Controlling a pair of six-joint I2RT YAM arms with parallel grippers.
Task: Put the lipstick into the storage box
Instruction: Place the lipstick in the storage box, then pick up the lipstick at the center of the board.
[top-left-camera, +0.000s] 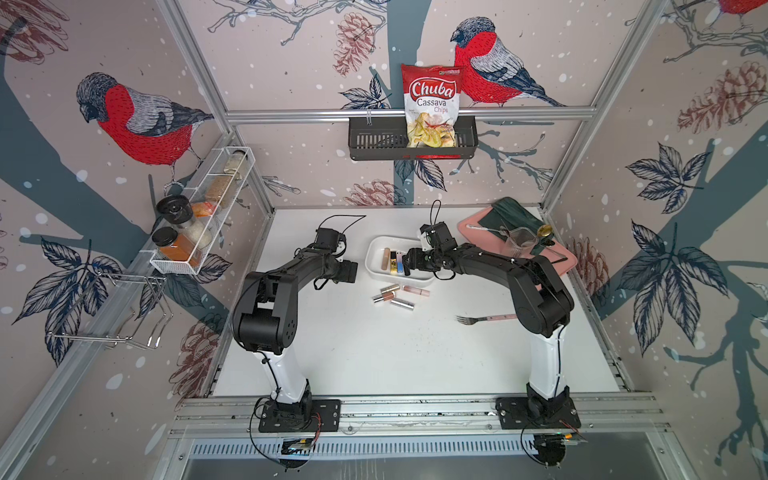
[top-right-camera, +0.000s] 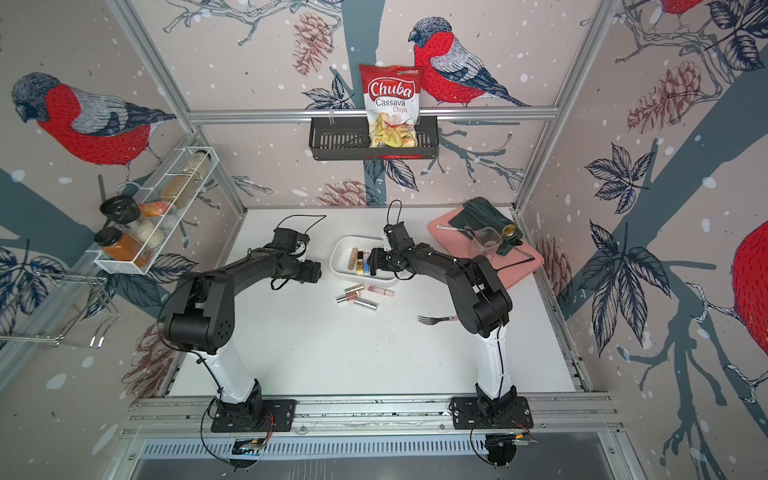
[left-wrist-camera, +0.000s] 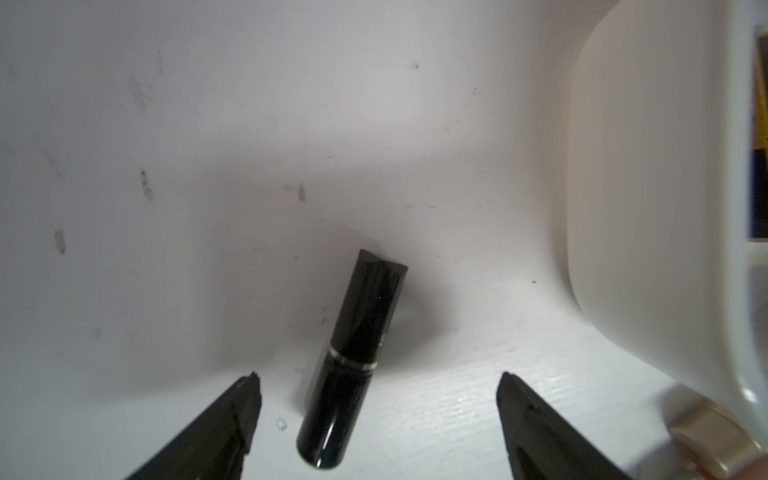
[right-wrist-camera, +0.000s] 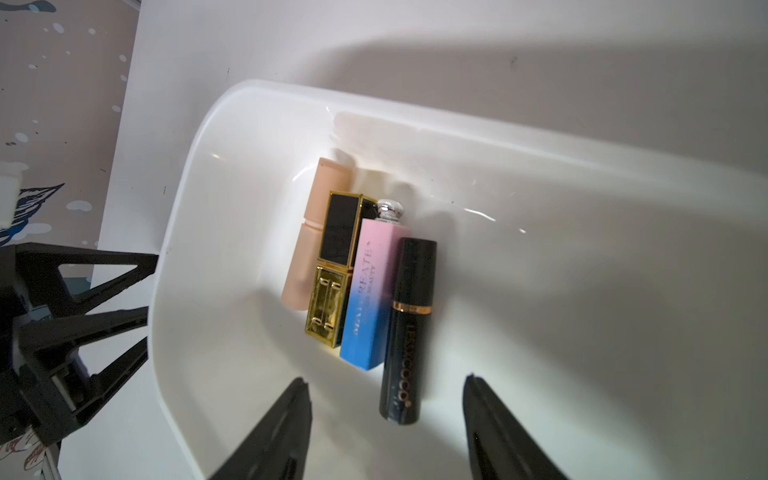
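The black lipstick's silver band (left-wrist-camera: 353, 359) is below my left gripper, nearer the finger away from the box, so my left gripper should lower, shift toward that finger and close.
The white storage box (top-left-camera: 376, 246) (top-right-camera: 341, 249) stands mid-table. Inside lie a peach tube (right-wrist-camera: 320, 232), a black-and-gold one (right-wrist-camera: 332, 270), a pink-blue one (right-wrist-camera: 370, 291) and a black lipstick (right-wrist-camera: 407, 324). My right gripper (right-wrist-camera: 385, 380) (top-left-camera: 407, 266) hovers over the box, open, with the black lipstick lying loose between its fingers. To the left of the box my left gripper (left-wrist-camera: 379, 377) (top-left-camera: 351, 272) is open just above the table. A black lipstick (left-wrist-camera: 353, 357) lies between its fingers, untouched. The box wall (left-wrist-camera: 644, 166) is close beside it.
Several loose lipstick tubes (top-left-camera: 397, 296) lie just in front of the box. A fork (top-left-camera: 484, 319) rests by the right arm. A pink tray (top-left-camera: 488, 241) with cloth, glass and spoon fills the back right corner. A black wall basket (top-left-camera: 374, 141) holds a chips bag.
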